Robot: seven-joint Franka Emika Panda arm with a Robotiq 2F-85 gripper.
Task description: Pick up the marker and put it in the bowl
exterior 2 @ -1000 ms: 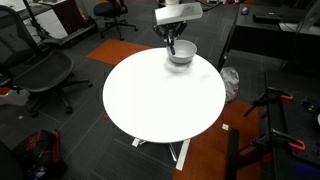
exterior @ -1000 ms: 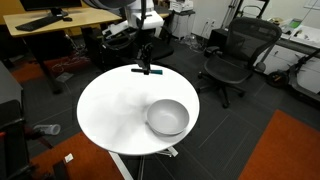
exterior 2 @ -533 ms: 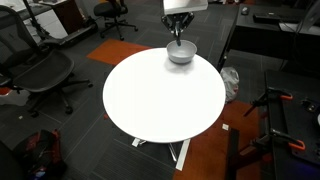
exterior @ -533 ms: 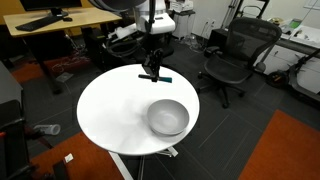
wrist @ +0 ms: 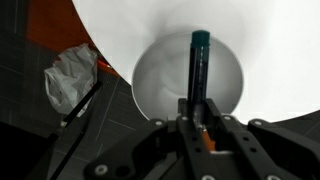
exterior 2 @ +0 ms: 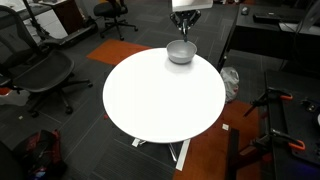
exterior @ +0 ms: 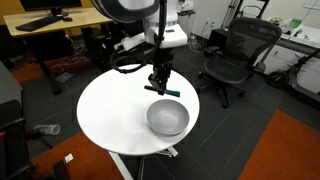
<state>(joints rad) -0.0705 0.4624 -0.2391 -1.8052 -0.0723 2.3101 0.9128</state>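
Note:
The marker still sits higher than the bowl's rim, so I will next lower it with my gripper toward the bowl's middle [exterior: 168, 119] [wrist: 186, 80] and then open my fingers.
My gripper [exterior: 160, 86] is shut on the marker [wrist: 198, 62], a dark stick with a teal tip that points out from between the fingers [wrist: 197, 118]. In the wrist view the marker lies over the inside of the light grey bowl [wrist: 150, 75]. The bowl [exterior: 167, 119] stands on the round white table [exterior: 108, 110]. In both exterior views the gripper hangs above the bowl's rim [exterior 2: 181, 53], apart from it. The marker is too small to make out in the exterior view with the gripper [exterior 2: 184, 28] at the top.
Black office chairs [exterior: 232, 55] [exterior 2: 40, 70] stand around the table [exterior 2: 160, 100]. A wooden desk [exterior: 60, 20] is behind it. A crumpled plastic bag [wrist: 68, 78] lies on the floor beside the table. Orange carpet [exterior: 285, 150] covers part of the floor.
The gripper, holding the marker, has moved from the table's edge across to above the bowl. The bowl has not moved.

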